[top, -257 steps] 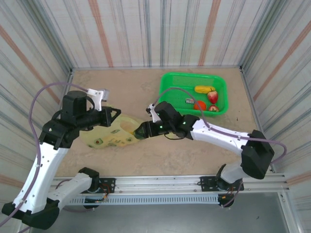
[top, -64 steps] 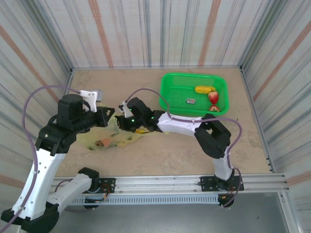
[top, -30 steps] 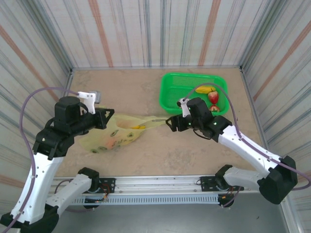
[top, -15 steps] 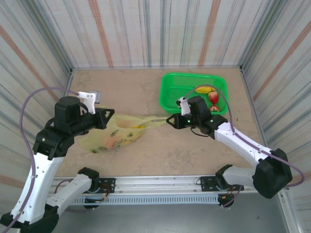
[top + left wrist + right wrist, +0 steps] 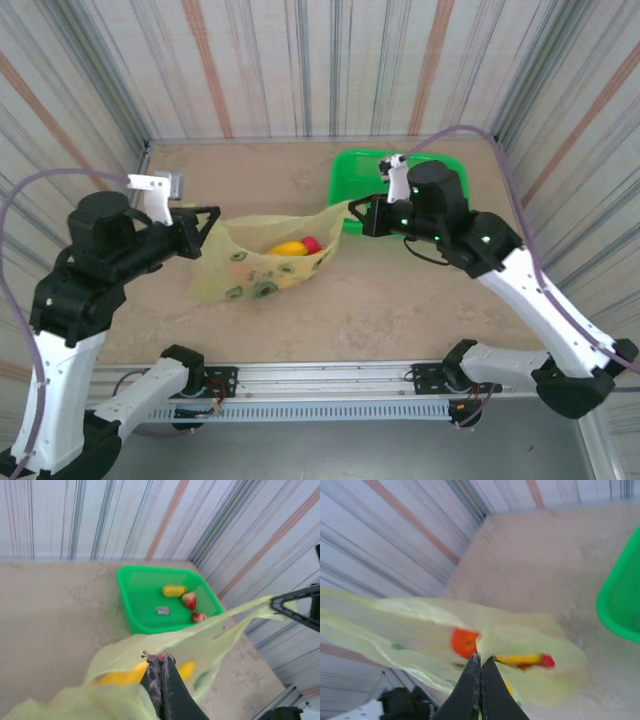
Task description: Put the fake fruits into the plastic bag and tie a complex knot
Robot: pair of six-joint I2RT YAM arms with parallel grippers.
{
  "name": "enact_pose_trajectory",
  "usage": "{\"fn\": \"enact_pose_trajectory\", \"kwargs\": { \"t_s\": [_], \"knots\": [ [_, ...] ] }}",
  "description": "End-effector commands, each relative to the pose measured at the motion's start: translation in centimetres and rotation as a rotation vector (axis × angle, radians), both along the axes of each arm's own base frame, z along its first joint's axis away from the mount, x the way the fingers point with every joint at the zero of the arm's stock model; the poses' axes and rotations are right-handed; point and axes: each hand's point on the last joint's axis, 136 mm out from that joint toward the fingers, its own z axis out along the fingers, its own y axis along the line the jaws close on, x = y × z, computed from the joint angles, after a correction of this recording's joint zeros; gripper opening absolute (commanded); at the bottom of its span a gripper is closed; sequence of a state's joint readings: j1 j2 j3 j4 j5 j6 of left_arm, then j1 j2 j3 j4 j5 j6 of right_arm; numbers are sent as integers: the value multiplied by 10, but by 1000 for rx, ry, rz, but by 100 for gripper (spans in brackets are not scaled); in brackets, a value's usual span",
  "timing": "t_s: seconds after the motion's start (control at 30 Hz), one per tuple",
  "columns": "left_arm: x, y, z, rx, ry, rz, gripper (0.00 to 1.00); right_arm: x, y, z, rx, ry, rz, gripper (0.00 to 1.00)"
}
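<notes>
I should next lower my right gripper, bring the bag (image 5: 262,262) onto the tabletop before the green basket and release the handle, as a banana and strawberries remain in the basket.
The yellow-green plastic bag (image 5: 262,262) hangs stretched between my two grippers, its mouth pulled open. My left gripper (image 5: 205,222) is shut on the bag's left handle, and my right gripper (image 5: 357,215) is shut on the right handle. Inside lie fake fruits: a yellow banana (image 5: 288,247) and a red piece (image 5: 312,243). In the left wrist view my fingertips (image 5: 161,656) pinch the film (image 5: 175,642). The right wrist view has my jaws (image 5: 480,656) pressed on the plastic, with an orange (image 5: 464,642), a banana (image 5: 520,659) and a red piece (image 5: 546,661) beyond.
The green mesh basket (image 5: 345,190) stands at the back right, partly behind my right arm. It holds a banana (image 5: 173,590) and two red apples (image 5: 189,600) on its floor (image 5: 145,600). Striped walls enclose the beige table on three sides.
The right gripper has shut on the bag's right handle. Both arms have risen and spread, lifting the bag and pulling its mouth wide.
</notes>
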State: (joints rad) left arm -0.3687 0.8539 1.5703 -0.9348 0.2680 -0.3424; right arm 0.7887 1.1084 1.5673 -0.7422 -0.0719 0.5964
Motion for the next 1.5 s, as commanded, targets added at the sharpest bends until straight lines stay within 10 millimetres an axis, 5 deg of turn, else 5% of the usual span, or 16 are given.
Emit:
{"fn": "enact_pose_trajectory", "kwargs": {
  "t_s": [0.0,0.23,0.4,0.57,0.7,0.8,0.87,0.97,1.13,1.27,1.4,1.47],
  "knots": [
    [-1,1,15,10,-40,-4,0,-14,-26,-1,-85,47,-93,0],
    [22,-2,-7,47,-4,23,0,-17,-32,-1,-161,30,-140,0],
    [62,-12,-52,32,93,33,0,15,-34,-31,-286,29,-253,0],
    [98,-9,-96,-24,202,78,0,63,-35,-83,-349,130,-332,0],
    [109,3,-100,-32,194,140,0,77,-30,-87,-312,127,-327,0],
    [113,0,-94,-76,173,136,0,81,-26,-73,-290,90,-306,0],
    [115,-9,-86,-132,143,96,0,80,-20,-59,-272,60,-265,13],
    [114,-18,-78,-179,111,45,0,74,-17,-41,-265,7,-202,51],
    [110,-15,-79,-199,56,54,0,83,-68,-35,-219,0,-360,75],
    [105,-21,-95,-240,42,10,0,97,-112,-74,-207,136,-501,72],
    [101,-23,-103,-243,16,-9,0,103,-155,-157,-217,377,-635,30],
    [99,-25,-102,-251,18,-27,0,101,-157,-199,-223,486,-624,18]
  ]
}}
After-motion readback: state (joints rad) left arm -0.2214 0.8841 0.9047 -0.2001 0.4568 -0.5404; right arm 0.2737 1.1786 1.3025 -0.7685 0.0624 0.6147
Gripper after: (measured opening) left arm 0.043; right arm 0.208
